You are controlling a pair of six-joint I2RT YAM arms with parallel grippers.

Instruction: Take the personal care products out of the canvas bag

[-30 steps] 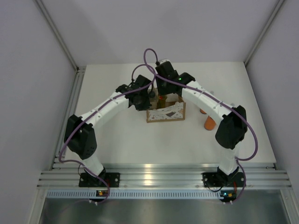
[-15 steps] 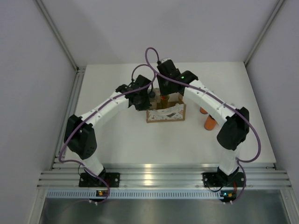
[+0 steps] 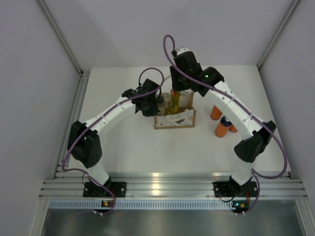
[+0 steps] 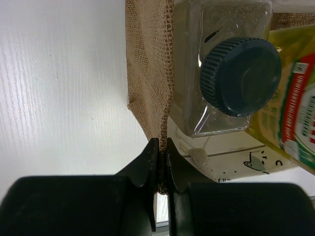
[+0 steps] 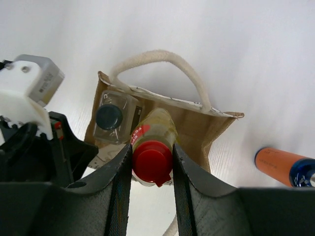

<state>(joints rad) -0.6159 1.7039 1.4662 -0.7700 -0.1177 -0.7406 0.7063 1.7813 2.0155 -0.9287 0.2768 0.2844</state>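
Note:
The tabletop gap beside the orange bottles is bare, so my right gripper should next lift the yellow-green bottle (image 5: pixel 153 135) over the bag's rim, lower it there and release it.
The canvas bag (image 3: pixel 175 118) stands mid-table, white patterned panel toward the arms. My left gripper (image 4: pixel 162 162) is shut on the bag's tan side edge (image 4: pixel 165 98). My right gripper (image 5: pixel 152 164) is shut on the red cap of the yellow-green bottle (image 5: pixel 153 135) and holds it upright, lifted partly out of the bag (image 5: pixel 216 130); it also shows in the top view (image 3: pixel 175 101). The clear bottle with dark cap (image 4: pixel 240 76) still sits inside the bag, also seen in the right wrist view (image 5: pixel 109 117). Three orange bottles (image 3: pixel 222 128) stand on the table right of the bag.
Grey enclosure walls close the table on the left, back and right. A metal rail (image 3: pixel 162 189) runs along the near edge by the arm bases. A cream rope handle (image 5: pixel 162 61) arches over the bag's far side.
My right gripper has risen and moved back, drawing the yellow-green bottle up out of the bag. The right arm now uncovers the orange bottles. The left gripper has not moved.

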